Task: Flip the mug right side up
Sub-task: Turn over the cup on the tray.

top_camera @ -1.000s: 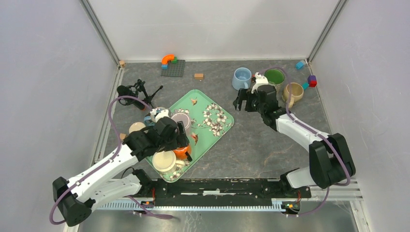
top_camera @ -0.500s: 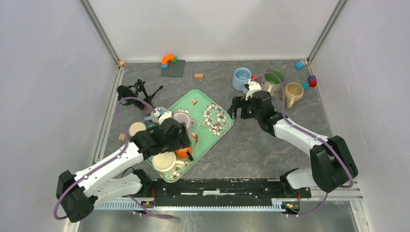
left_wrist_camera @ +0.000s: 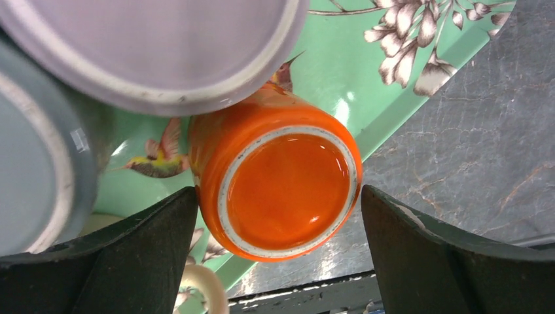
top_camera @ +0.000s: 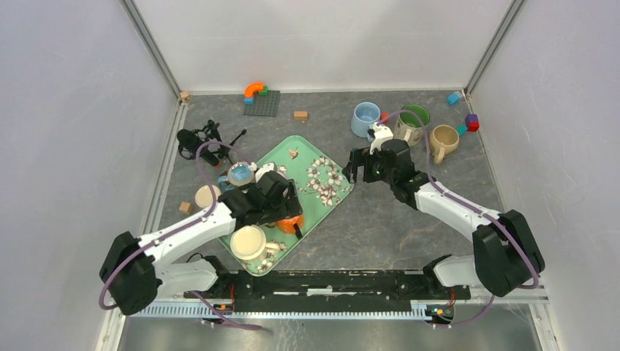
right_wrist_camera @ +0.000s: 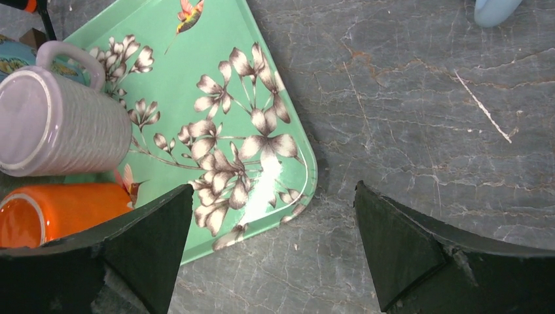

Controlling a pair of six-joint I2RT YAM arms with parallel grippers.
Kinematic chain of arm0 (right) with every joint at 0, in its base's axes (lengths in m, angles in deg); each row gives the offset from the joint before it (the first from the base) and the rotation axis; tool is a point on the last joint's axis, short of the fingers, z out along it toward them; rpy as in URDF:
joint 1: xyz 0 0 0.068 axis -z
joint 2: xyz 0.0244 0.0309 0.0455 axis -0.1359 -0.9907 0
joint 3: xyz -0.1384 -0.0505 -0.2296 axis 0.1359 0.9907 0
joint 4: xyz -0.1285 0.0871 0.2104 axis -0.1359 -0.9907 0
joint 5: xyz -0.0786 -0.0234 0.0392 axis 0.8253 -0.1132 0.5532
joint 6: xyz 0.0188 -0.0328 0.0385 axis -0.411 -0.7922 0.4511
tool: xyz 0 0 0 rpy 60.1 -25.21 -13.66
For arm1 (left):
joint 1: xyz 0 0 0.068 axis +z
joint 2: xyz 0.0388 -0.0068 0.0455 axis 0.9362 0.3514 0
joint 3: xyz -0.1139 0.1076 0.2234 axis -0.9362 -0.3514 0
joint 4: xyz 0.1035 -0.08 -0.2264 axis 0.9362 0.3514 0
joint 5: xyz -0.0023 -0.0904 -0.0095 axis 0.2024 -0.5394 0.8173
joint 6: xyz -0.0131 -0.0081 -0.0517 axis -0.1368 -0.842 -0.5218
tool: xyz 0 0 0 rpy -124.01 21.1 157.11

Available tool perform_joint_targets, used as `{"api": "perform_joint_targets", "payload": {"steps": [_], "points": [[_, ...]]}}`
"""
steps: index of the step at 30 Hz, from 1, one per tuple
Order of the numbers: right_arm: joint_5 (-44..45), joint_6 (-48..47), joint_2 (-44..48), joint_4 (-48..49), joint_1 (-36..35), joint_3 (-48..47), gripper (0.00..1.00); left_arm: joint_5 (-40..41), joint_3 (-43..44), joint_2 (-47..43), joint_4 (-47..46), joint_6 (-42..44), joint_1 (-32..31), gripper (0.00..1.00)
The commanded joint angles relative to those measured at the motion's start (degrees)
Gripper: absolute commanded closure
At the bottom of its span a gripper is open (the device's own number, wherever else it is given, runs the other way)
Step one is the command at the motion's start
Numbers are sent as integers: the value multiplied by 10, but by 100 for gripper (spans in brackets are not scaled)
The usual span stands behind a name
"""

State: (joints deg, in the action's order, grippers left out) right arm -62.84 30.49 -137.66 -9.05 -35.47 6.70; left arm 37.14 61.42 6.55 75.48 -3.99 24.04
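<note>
Next, the right gripper lowers to the left in the top view around the orange mug's black handle point(top_camera: 297, 231).
An orange mug point(left_wrist_camera: 281, 190) stands upside down near the front right edge of the green flowered tray point(top_camera: 330, 191), with its glazed base facing my left wrist camera. My left gripper point(left_wrist_camera: 278, 219) is open, and its dark fingers point(left_wrist_camera: 150, 248) stand apart on either side of the mug, touching it after pushing it to the right. In the top view the orange mug point(top_camera: 290, 221) shows just past the left gripper point(top_camera: 281, 208). My right gripper point(right_wrist_camera: 272, 196) is open and empty. It hovers over the tray's right corner point(right_wrist_camera: 307, 176), and the orange mug point(right_wrist_camera: 59, 212) lies to its left.
A lavender ribbed mug point(right_wrist_camera: 62, 127) stands base up on the tray beside the orange one. A cream mug point(top_camera: 248, 243) and a blue-grey one point(top_camera: 240, 174) crowd the tray's left side. Blue point(top_camera: 364, 117), green point(top_camera: 414, 118) and tan point(top_camera: 443, 139) mugs stand at the back right.
My left arm has moved slightly right and down over the tray, its open fingers now to either side of the orange mug. My right gripper has drifted left and nearer, away from the back mugs to the tray's corner.
</note>
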Motion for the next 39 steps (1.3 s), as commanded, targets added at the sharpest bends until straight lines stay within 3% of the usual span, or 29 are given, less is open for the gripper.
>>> {"api": "perform_joint_targets", "payload": {"steps": [1, 11, 26, 39], "points": [[-4, -15, 23, -9, -5, 5, 2, -17, 40, 45, -75, -14, 1, 0], [12, -33, 62, -44, -13, 16, 2, -32, 115, 156, -146, -4, 1, 0], [51, -38, 111, -74, -64, 54, 2, -81, 230, 289, -182, 32, 32, 0], [135, -26, 31, -98, -161, -12, 11, -163, 255, 231, -154, 90, 96, 0]]}}
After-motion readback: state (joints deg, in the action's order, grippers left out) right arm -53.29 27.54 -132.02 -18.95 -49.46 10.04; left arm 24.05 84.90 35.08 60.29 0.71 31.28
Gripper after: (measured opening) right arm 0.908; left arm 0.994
